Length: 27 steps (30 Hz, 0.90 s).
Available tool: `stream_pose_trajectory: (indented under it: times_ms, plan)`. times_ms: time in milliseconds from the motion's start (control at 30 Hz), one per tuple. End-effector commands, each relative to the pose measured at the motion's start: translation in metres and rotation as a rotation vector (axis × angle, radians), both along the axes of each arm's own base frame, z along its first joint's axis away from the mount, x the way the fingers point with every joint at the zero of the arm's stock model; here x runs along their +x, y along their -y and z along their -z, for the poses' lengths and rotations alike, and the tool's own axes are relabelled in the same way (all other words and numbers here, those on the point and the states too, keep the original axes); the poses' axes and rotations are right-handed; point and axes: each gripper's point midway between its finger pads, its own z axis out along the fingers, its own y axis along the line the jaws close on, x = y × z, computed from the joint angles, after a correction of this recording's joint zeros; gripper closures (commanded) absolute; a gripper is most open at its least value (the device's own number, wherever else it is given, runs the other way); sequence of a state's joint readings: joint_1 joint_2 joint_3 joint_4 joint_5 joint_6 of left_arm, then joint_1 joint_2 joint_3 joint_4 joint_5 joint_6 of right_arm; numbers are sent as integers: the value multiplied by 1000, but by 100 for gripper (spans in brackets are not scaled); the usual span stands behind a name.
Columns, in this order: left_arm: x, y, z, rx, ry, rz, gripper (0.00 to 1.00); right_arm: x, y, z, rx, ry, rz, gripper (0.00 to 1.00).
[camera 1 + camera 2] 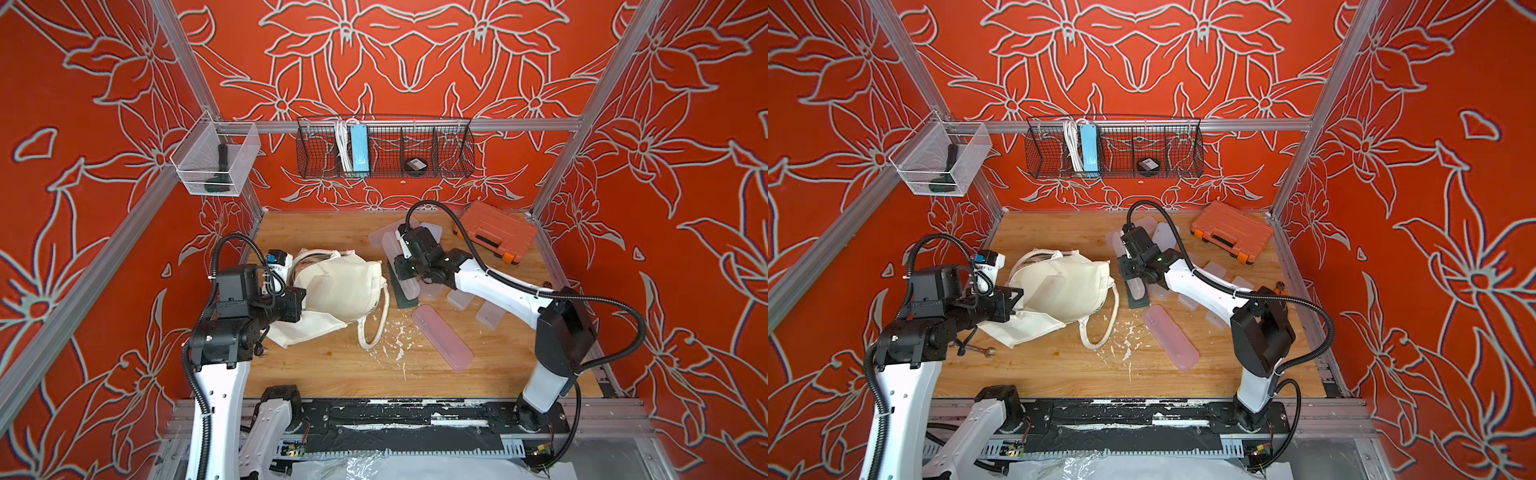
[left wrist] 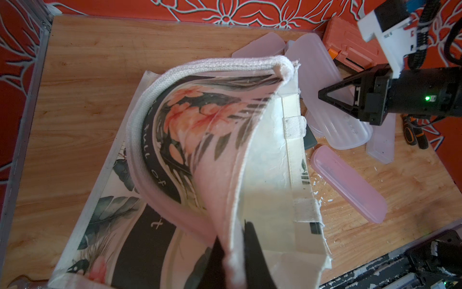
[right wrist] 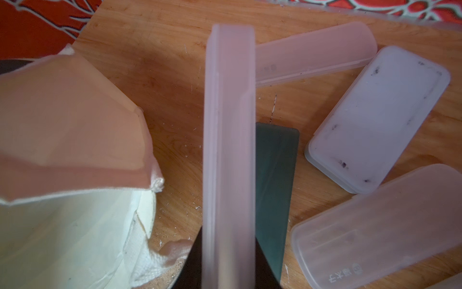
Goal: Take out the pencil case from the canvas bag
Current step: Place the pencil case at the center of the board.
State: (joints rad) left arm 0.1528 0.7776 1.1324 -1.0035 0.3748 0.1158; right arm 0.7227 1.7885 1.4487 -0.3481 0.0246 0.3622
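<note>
The robot's right gripper next needs to move toward the bag and down to let go of the pencil case on the bare wood alongside, since the dark green case lies beneath.
The cream canvas bag lies crumpled at the table's left, its floral panel turned up in the left wrist view. My left gripper is shut on the bag's cloth edge and holds it lifted. To the right of the bag, outside it, my right gripper is shut on a long translucent pencil case. The case stands on its narrow side over a dark green flat case. A white looped handle trails onto the wood.
Several translucent cases lie scattered behind and to the right of my right gripper. A pink case lies mid-table. An orange tool case sits at the back right. White flecks litter the wood.
</note>
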Motion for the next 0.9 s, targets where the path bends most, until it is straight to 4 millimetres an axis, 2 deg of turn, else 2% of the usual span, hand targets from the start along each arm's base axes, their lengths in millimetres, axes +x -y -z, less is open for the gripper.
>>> stream_pose_trajectory:
  times_ms: [0, 133, 267, 500, 867]
  plan:
    - [12, -8, -35, 52, 144, -17, 100, 11, -15, -4, 52, -9, 5, 88]
    - [8, -12, -44, 58, 145, -53, 100, 19, -27, 8, 77, -42, 9, 88]
    - [2, -14, -62, 67, 161, -69, 100, 27, -37, 19, 96, -64, 19, 88]
    - [2, -20, -48, 84, 124, -99, 100, 40, -58, 36, 136, -104, 14, 89]
    - [0, -25, -41, 119, 103, -121, 100, 55, -82, 51, 156, -147, -5, 88]
